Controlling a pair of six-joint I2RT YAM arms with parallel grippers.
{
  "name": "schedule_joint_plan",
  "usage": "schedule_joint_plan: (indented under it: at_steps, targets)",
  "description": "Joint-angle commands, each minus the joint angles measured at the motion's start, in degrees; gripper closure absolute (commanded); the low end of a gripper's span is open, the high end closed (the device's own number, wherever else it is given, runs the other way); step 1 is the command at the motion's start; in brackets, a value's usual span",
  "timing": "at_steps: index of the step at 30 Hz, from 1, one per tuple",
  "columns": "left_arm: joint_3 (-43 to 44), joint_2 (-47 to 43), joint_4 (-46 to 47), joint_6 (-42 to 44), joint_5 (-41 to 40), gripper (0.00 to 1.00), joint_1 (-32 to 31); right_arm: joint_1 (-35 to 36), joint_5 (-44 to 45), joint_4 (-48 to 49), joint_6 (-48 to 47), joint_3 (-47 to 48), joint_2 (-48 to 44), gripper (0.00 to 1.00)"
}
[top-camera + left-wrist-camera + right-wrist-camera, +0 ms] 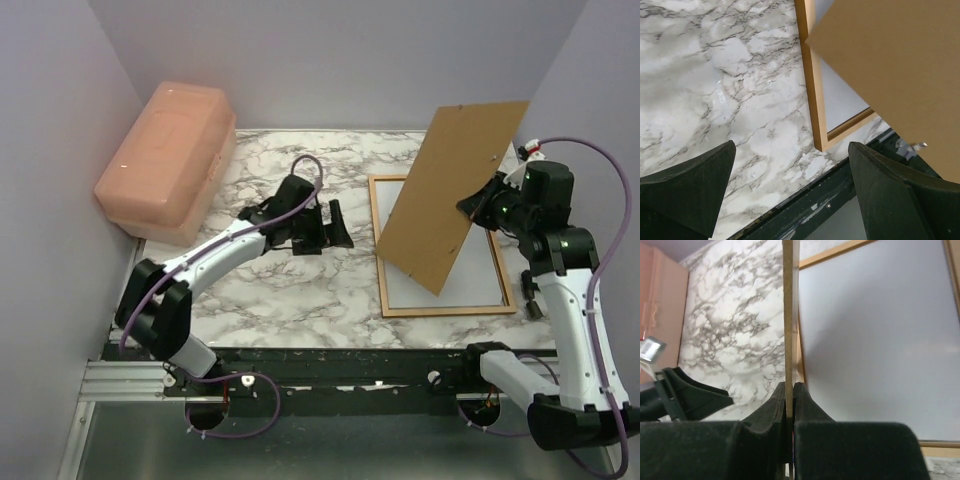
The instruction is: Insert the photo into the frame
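Observation:
Below my left gripper and to its right in the top view lies the frame's side bar [381, 272] [815, 100], still uncovered, so next I move across and down astride it.
The orange-brown wooden frame [450, 309] lies flat on the marble table, right of centre, with a pale grey pane inside. It also shows in the left wrist view [812, 85] and in the right wrist view [840, 252]. My right gripper [480, 208] is shut on the edge of the plain brown backing board [455, 185] and holds it tilted, lifted above the frame. The board runs edge-on between the right gripper's jaws [789, 390]. My left gripper [335, 228] is open and empty, above the table left of the frame [792, 185]. The photo is not in view.
A pink plastic box [170, 160] stands at the back left by the wall. Purple-grey walls close in the table on the left, back and right. The black rail [805, 210] runs along the table's near edge.

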Motion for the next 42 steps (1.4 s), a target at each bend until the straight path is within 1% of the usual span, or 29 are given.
schedule_joint_plan:
  at_steps: [1,5,8,9,13,15,18,20,23,26,29,35,37,39,42]
  targets:
    - [7.3,9.6,-4.6,-0.8,-8.7,0.01,-6.2,0.0,11.1,2.5,-1.5,3.1,-4.7,1.00]
    - [13.9,17.2,-8.2,-1.8,-12.1,0.03,-10.4,0.1,16.8,1.7,-2.2,3.3,-6.7,1.00]
    - [18.0,21.9,-9.2,-2.6,-13.3,0.07,-13.0,0.1,19.6,1.7,-2.9,3.7,-8.0,1.00]
    - [19.5,23.3,-9.7,-2.8,-13.5,0.09,-13.7,0.1,20.2,1.7,-3.2,3.8,-8.3,1.00]
    - [25.4,29.7,-12.1,-3.0,-15.0,0.20,-16.3,0.1,21.0,1.5,-3.5,4.3,-8.6,1.00]
    - [28.4,32.7,-13.9,-2.9,-15.8,0.23,-17.2,0.1,21.2,1.4,-3.5,4.3,-8.6,1.00]
    - [31.6,36.1,-15.4,-2.9,-17.5,0.24,-18.5,0.1,21.0,1.3,-3.4,4.1,-8.8,1.00]
    - [33.9,38.4,-17.3,-2.9,-18.6,0.27,-18.9,0.1,20.7,1.3,-3.3,3.9,-8.8,1.00]
    - [36.5,41.0,-19.3,-2.6,-19.3,0.35,-19.0,0.1,20.2,1.2,-3.2,3.7,-8.8,1.00]
    - [36.7,41.9,-19.7,-3.1,-21.4,0.50,-19.0,0.1,20.1,1.0,-3.2,3.7,-8.9,1.00]
    - [36.5,42.3,-20.2,-3.2,-22.2,0.60,-19.0,0.1,19.6,0.9,-3.1,3.9,-8.8,1.00]
    - [34.5,40.9,-22.4,-3.5,-25.4,0.83,-18.6,0.1,17.4,1.2,-2.4,3.3,-8.4,1.00]
    - [32.6,39.6,-22.6,-3.7,-26.2,0.89,-18.0,0.1,15.8,1.6,-2.3,2.7,-8.3,1.00]
    - [30.0,37.7,-22.7,-3.9,-26.7,0.93,-17.1,0.1,12.5,2.5,-2.6,1.9,-8.1,1.00]
    - [24.9,34.2,-21.9,-4.5,-27.6,0.96,-15.8,0.1,6.9,3.8,-2.9,0.8,-7.5,1.00]
